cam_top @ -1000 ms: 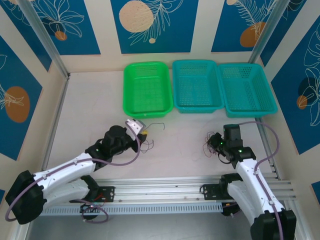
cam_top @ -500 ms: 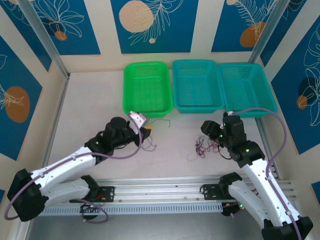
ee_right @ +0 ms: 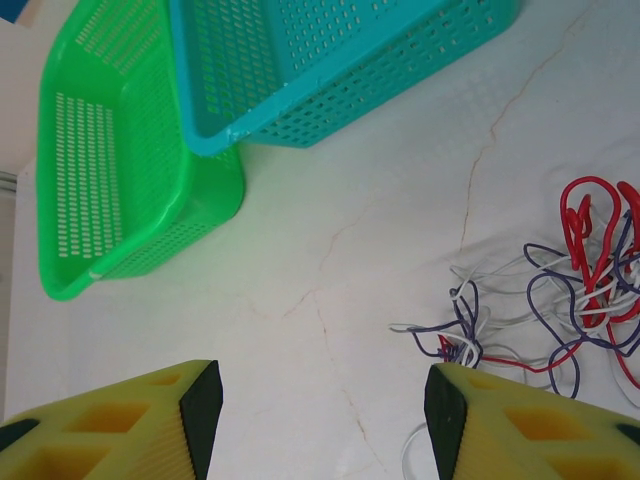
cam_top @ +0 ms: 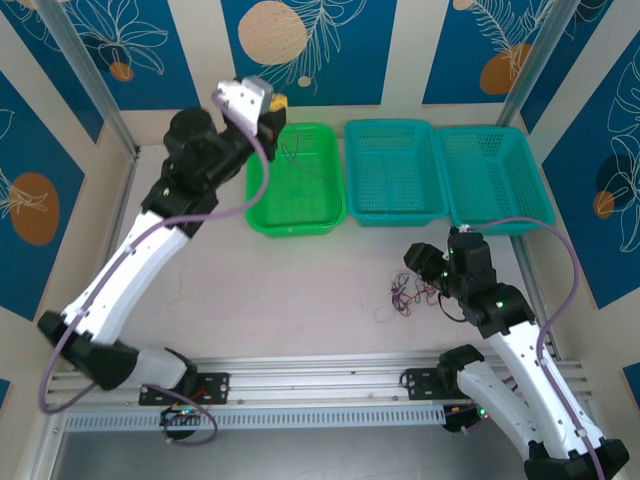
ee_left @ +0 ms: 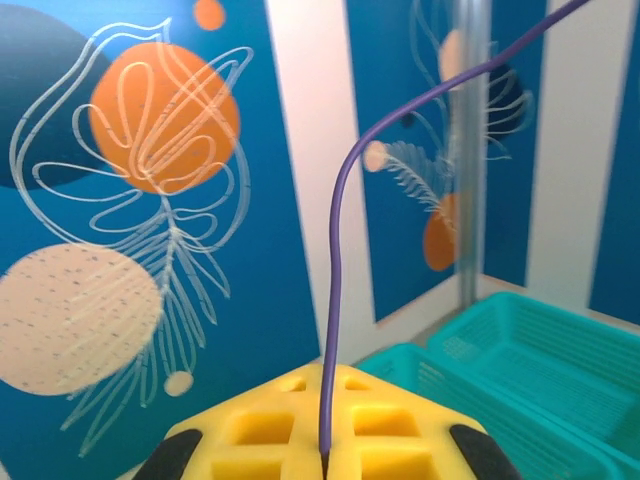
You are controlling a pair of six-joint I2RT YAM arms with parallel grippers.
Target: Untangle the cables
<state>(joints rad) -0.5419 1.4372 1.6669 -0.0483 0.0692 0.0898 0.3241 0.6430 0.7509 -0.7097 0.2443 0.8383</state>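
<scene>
I need to lower my left gripper into the green basket next and release the thin purple-blue cable, because the cable's dangling part already hangs over that basket.
My left gripper point(cam_top: 277, 103) is raised high over the back left of the green basket point(cam_top: 256, 190). It is shut on a thin purple-blue cable point(ee_left: 335, 250), which runs up from between the yellow fingers point(ee_left: 400, 430) in the left wrist view. From above, a thin dark strand point(cam_top: 292, 152) dangles from it over the green basket. A tangle of red, whitish and purple-blue cables point(cam_top: 403, 294) lies on the table, just left of my right gripper point(cam_top: 412, 268). The right gripper point(ee_right: 322, 400) is open with bare table between its jaws, and the tangle point(ee_right: 560, 300) sits beside its right finger.
Two teal baskets point(cam_top: 393, 125) point(cam_top: 535, 180) stand in a row right of the green one at the back. The right wrist view shows the green basket point(ee_right: 110, 150) and a teal basket point(ee_right: 330, 80) ahead. Blue patterned walls enclose the table.
The left arm has lifted its cable from the table up and back over the green basket. The right gripper opened, and the tangle now lies loose on the table beside it.
</scene>
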